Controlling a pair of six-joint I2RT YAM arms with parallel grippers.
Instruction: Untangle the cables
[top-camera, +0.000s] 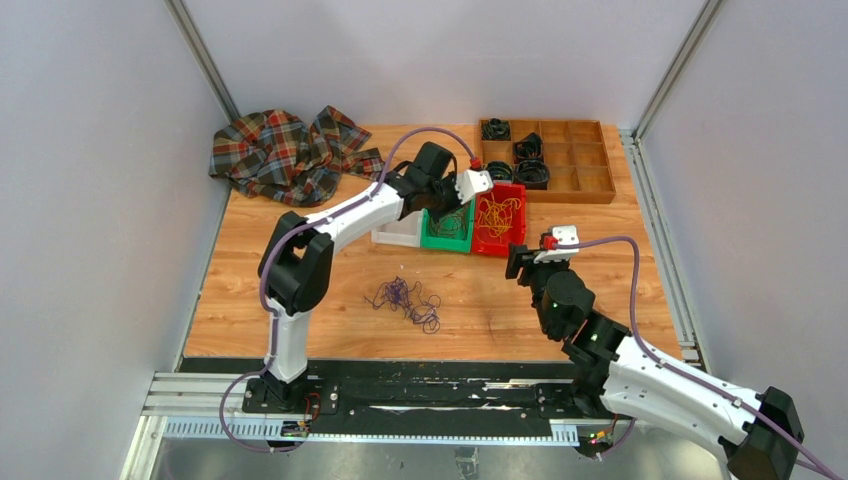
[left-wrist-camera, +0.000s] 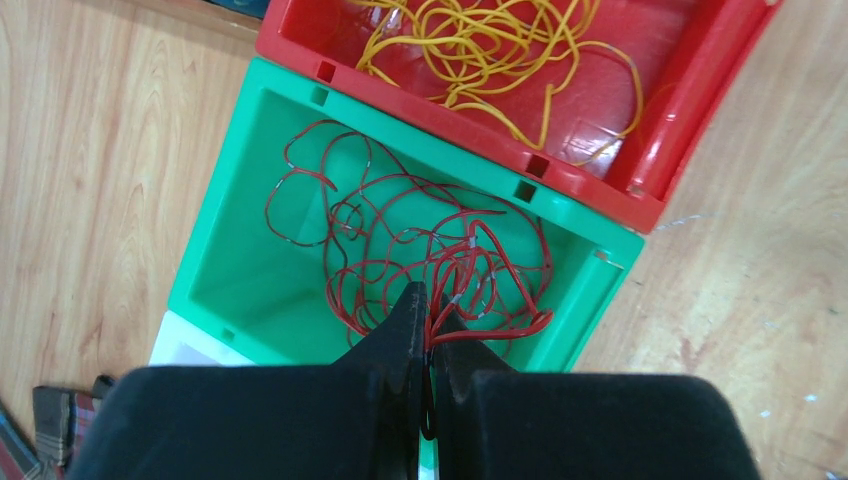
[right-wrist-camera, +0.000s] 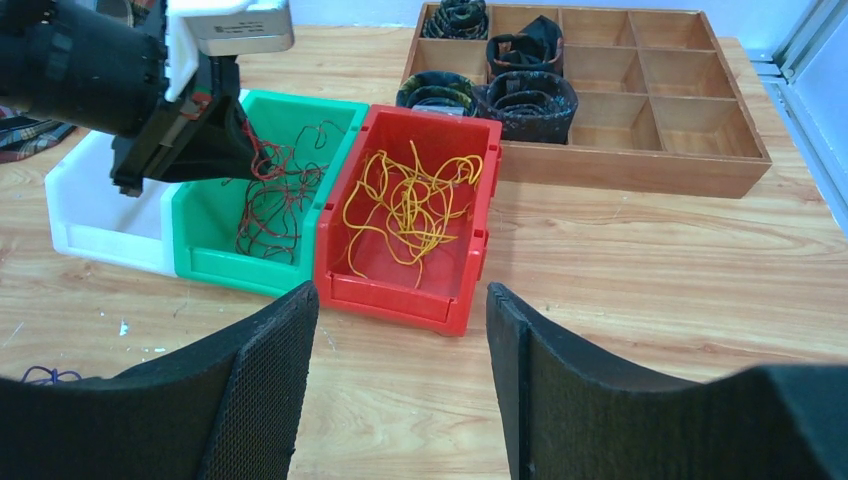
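I need to lower my left gripper toward the bottom of the green bin next and let go of the piece of red cable there, because most of the red cable bundle (left-wrist-camera: 400, 240) is already inside.
My left gripper (left-wrist-camera: 428, 305) is shut on a strand of the red cable bundle (left-wrist-camera: 400, 240), held just above the green bin (left-wrist-camera: 440, 150) with most of the bundle lying inside. The same gripper (right-wrist-camera: 245, 150) also shows in the right wrist view. Yellow cables (left-wrist-camera: 490, 50) lie loose in the red bin (left-wrist-camera: 480, 140) beside it. A small purple cable tangle (top-camera: 405, 300) lies on the table in front of the bins. My right gripper (right-wrist-camera: 400, 295) is open and empty, hovering over bare table in front of the red bin (right-wrist-camera: 330, 220).
A white bin (top-camera: 395, 238) stands left of the green one. A wooden compartment tray (top-camera: 580, 190) with black coiled cords (right-wrist-camera: 525, 100) sits behind the bins at back right. A plaid cloth (top-camera: 285, 150) lies at back left.
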